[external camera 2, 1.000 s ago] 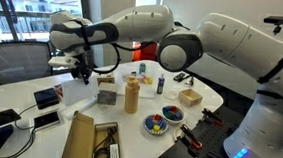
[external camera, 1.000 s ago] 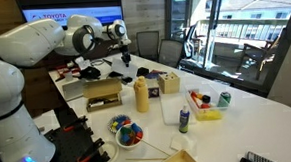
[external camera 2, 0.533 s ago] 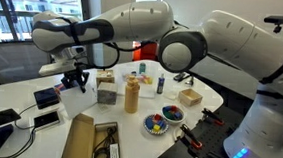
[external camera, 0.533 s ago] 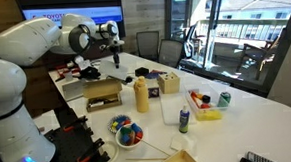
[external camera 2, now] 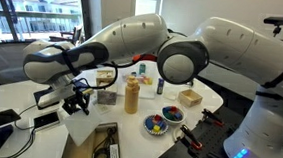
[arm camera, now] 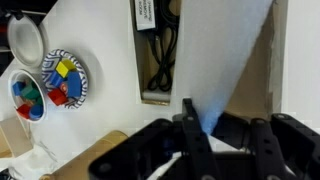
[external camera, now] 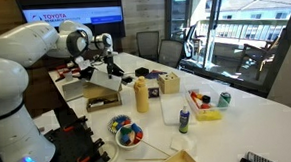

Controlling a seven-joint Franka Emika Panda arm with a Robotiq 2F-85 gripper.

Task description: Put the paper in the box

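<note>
Next, my gripper lowers the hanging white sheet toward the open cardboard box [external camera 2: 104, 149] [arm camera: 254, 78] and releases it there, since the sheet already hangs over the box.
My gripper [external camera 2: 77, 101] is shut on a white sheet of paper [external camera 2: 79, 126], which hangs from it just above the box. The box [external camera 2: 80, 149] is a flat brown cardboard box at the table's near end with black cables inside. In the wrist view the paper [arm camera: 222, 55] spreads out from my gripper [arm camera: 215, 135] and covers the middle part of the box [arm camera: 150, 97]. In an exterior view the gripper [external camera: 109, 59] holds the paper [external camera: 103, 81] over the box [external camera: 103, 97].
A yellow bottle [external camera 2: 131, 93], a bowl of coloured blocks [external camera 2: 155, 123] and a small wooden holder [external camera 2: 189, 96] stand beside the box. Phones [external camera 2: 47, 97] lie on its other side. A small grey package [external camera: 76, 90] stands behind the box.
My gripper has carried the paper from the far part of the table towards the box and lowered it over the box.
</note>
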